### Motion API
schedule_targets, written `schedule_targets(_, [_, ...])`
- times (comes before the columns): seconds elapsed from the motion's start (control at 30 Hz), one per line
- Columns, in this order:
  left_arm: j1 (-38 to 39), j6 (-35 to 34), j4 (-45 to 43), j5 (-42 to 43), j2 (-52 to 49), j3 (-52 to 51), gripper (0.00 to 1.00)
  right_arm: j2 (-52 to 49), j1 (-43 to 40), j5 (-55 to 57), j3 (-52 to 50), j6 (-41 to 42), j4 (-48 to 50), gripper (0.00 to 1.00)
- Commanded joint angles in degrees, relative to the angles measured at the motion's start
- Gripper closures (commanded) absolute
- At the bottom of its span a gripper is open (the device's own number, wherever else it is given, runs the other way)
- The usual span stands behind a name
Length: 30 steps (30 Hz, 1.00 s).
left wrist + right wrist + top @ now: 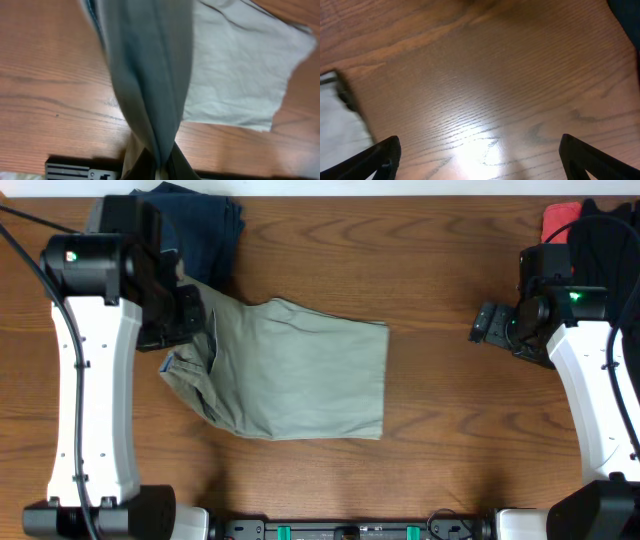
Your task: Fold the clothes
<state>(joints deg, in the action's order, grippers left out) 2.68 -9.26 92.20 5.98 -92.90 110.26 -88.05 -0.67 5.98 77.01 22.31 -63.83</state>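
My left gripper carries the waistband end to the right in the overhead view next, then down onto the shorts' flat part point(319, 372) point(243, 69), since that lies smooth and uncovered.
Light khaki shorts point(290, 370) lie folded on the wood table, centre-left. My left gripper point(190, 320) is at their upper left corner, shut on the waistband end. In the left wrist view the pinched fabric point(150, 75) rises in a taut bunch from the jaws point(161, 170), and the rest of the shorts point(240, 70) lies flat beyond. My right gripper point(485, 325) hovers open and empty over bare wood at the right; its fingers point(480, 160) show wide apart. A navy garment point(205, 230) lies at the back left. A red piece point(560, 220) and a dark piece sit at the back right.
The table's front edge holds a black rail point(350, 530) with green fittings. The left arm point(90, 380) stands along the left side, the right arm point(600, 400) along the right. Bare wood point(440, 390) lies between the shorts and the right gripper.
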Motion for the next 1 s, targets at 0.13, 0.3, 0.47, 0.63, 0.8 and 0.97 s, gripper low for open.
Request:
schedule_targets(0.13, [10.43,-5.55,1.29,-1.05,-0.76,0.59,0.94,0.42,-0.11,0.17,0.07,-0.50,-0.04,0.01])
schedule_targets(0.3, [20.00,-6.36,-0.96,-0.68,-0.87,-0.55,0.94,0.42,-0.13,0.17,0.07,-0.50,-0.04,0.01])
schedule_targets(0.47, [26.88,-9.53,-5.97,-0.66,-1.33,-5.35,0.94,0.42,-0.11,0.17,0.07,-0.50,-0.04,0.01])
schedule_targets(0.63, [30.86,-9.99,-14.82,-0.61,-1.33,-13.00,0.94,0.42,-0.13,0.17,0.07,-0.50,-0.04,0.01])
schedule_targets(0.8, [32.57,-9.97,-24.22,-0.63,-1.33,-21.05,0.94,0.42,-0.13,0.17,0.07,-0.50,-0.04,0.01])
schedule_targets(0.97, [32.65,-9.97,-31.87,-0.42,-1.40,-27.21,0.94,0.42,-0.11,0.17,0.07,-0.50,-0.04,0.01])
